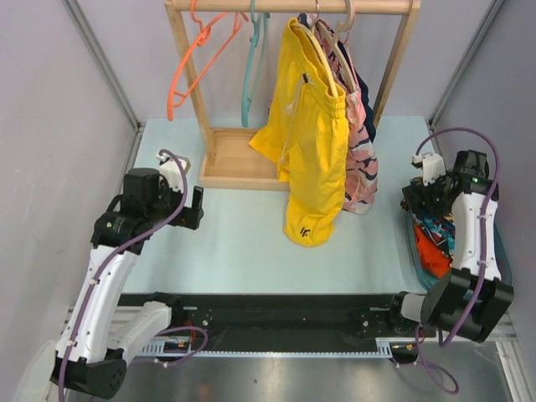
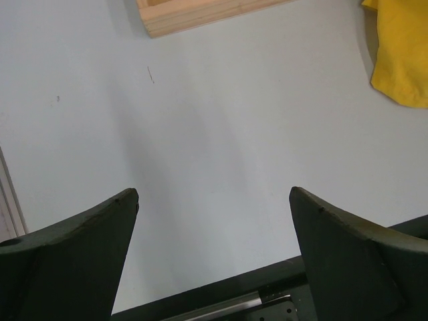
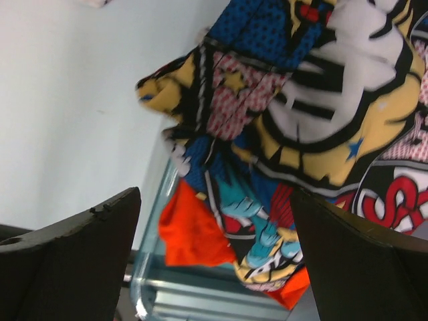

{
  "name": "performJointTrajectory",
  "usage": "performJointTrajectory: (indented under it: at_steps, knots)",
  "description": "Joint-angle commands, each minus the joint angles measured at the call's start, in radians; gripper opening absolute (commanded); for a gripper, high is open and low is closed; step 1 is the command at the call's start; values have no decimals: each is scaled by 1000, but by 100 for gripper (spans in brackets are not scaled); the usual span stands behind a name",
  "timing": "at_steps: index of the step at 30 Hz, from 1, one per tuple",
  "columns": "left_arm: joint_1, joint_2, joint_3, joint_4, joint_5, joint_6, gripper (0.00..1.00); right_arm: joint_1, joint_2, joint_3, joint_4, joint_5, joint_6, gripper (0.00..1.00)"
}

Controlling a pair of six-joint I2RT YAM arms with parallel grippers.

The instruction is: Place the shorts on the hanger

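Note:
The comic shorts' bunched edge (image 3: 206, 89) by the yellow star juts past the bin's rim, so my right gripper will lower and close there.
The comic-print shorts (image 1: 437, 233) lie crumpled in a bin at the right edge of the table. In the right wrist view they (image 3: 301, 100) fill the upper right. My right gripper (image 1: 417, 199) hovers just above them, open and empty (image 3: 214, 195), with its jaws wide apart. The teal hanger (image 1: 249, 71) hangs empty on the wooden rack's rail at the back, beside an orange hanger. My left gripper (image 1: 194, 209) is open and empty (image 2: 214, 197) over bare table at the left, far from both.
The rack's wooden base (image 1: 226, 159) stands at the back centre; its corner shows in the left wrist view (image 2: 194, 17). Yellow shorts (image 1: 310, 134) and pink-and-white shorts (image 1: 362, 159) hang from the rack. The orange hanger (image 1: 191, 71) hangs at its left. An orange garment (image 3: 190, 231) lies under the comic shorts in the teal bin (image 3: 150, 264).

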Motion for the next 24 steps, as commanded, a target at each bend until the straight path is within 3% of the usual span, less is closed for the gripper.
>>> performJointTrajectory:
  at_steps: [1,7,9,12,13,15,16,24]
  knots:
    - [8,5,24,37,43,15,100,-9,60,44,135,-17,-86,100]
    - [8,2,26,37,41,21,100,-16,184,44,250,60,-83,100]
    - [8,0,24,37,47,24,100,-38,189,44,267,48,-74,93]
    - [8,0,20,39,58,27,100,-71,167,44,231,-9,-77,55]
    - [8,-1,20,39,61,29,100,-79,135,43,217,-29,-77,31]
    - [8,2,24,37,64,34,100,-96,94,44,182,-89,-77,5]
    - [8,5,27,36,66,40,100,-107,37,43,174,-101,-71,0]
    - [8,25,92,5,110,46,100,-116,-258,156,128,-351,55,0]
